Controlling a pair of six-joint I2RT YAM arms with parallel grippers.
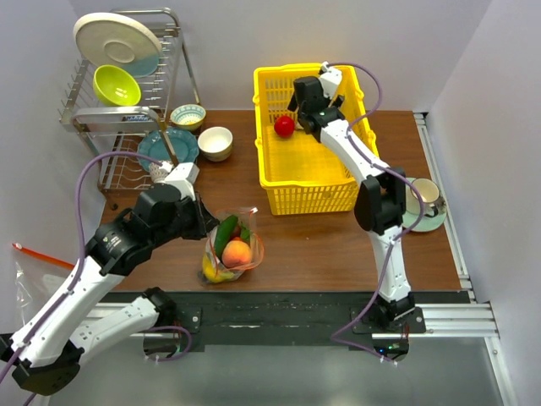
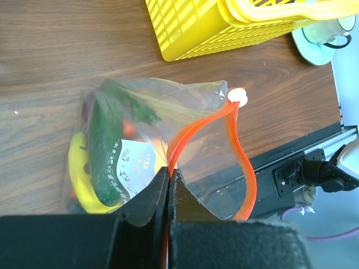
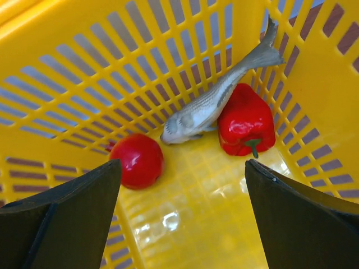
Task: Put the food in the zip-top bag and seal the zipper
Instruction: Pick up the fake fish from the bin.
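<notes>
The grey fish's middle (image 3: pixel 213 102) lies below my right gripper beside the red pepper (image 3: pixel 245 124). The gripper comes down over it next, since the fish's narrow body fits between the spread fingers.
The zip-top bag (image 1: pixel 230 245) stands on the table in front of the yellow basket. It holds a green cucumber (image 2: pixel 104 151), a yellow banana (image 2: pixel 77 174) and a peach (image 1: pixel 237 252). My left gripper (image 2: pixel 169 171) is shut on the bag's rim at the red-orange zipper (image 2: pixel 242 162). The zipper loops open, and its white end piece (image 2: pixel 238 96) is at the far corner. My right gripper (image 3: pixel 182 165) hangs open inside the basket, empty. Below it lie a red pomegranate (image 3: pixel 136 159), a red pepper (image 3: pixel 245 124) and a grey fish-shaped piece (image 3: pixel 216 101).
The yellow basket (image 1: pixel 279 196) stands at the back centre. A dish rack (image 1: pixel 127 93) with a plate and a green bowl is at the back left, with bowls (image 1: pixel 215 142) and a teal plate (image 1: pixel 161 145) beside it. A cup on a saucer (image 1: pixel 423 199) sits at the right. Another flat clear bag (image 1: pixel 34 262) lies at the far left.
</notes>
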